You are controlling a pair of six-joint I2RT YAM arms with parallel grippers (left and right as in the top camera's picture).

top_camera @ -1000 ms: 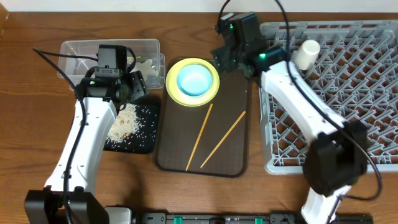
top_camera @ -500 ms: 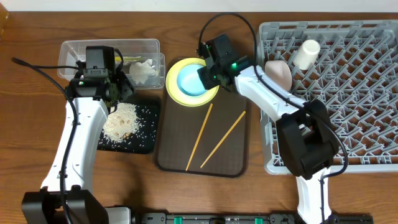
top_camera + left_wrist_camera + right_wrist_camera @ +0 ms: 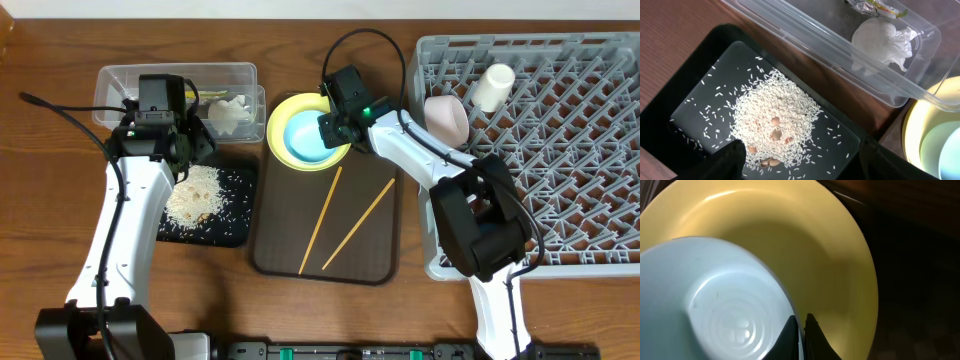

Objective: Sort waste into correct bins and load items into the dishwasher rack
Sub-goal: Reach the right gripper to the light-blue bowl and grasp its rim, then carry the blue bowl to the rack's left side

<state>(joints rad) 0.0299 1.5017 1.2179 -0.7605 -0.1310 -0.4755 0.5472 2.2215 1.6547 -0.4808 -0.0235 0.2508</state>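
Empty rack slots (image 3: 527,122) beside the pale cup are to the right of my right gripper in the overhead view. I should lift the bowl over them next, tilt it, lower it and let go.
My right gripper (image 3: 335,128) (image 3: 800,330) is shut on the right rim of the light-blue bowl (image 3: 308,138) (image 3: 715,305), one finger inside it and one outside. The bowl sits in the round yellow plate (image 3: 285,115) (image 3: 815,255). Over the shallow black tray (image 3: 235,200) (image 3: 695,85) my left gripper (image 3: 190,150) (image 3: 805,162) hangs open, holding nothing. A heap of white rice (image 3: 195,195) (image 3: 772,120) lies in that tray. The clear tub (image 3: 120,80) (image 3: 840,50) holds a crumpled tissue (image 3: 230,113) (image 3: 880,42) and a wrapper (image 3: 875,6). Two chopsticks (image 3: 322,220) lie on the brown serving tray.
The dark-brown serving tray (image 3: 280,220) lies mid-table under the plate and chopsticks. On the right stands the grey dishwasher rack (image 3: 560,150), with a white-pink bowl (image 3: 447,117) and a pale cup (image 3: 493,87) near its back left corner.
My right gripper has swung left from the rack's edge to the plate and closed on the blue bowl's rim. The left arm shifted slightly left earlier, then stayed still.
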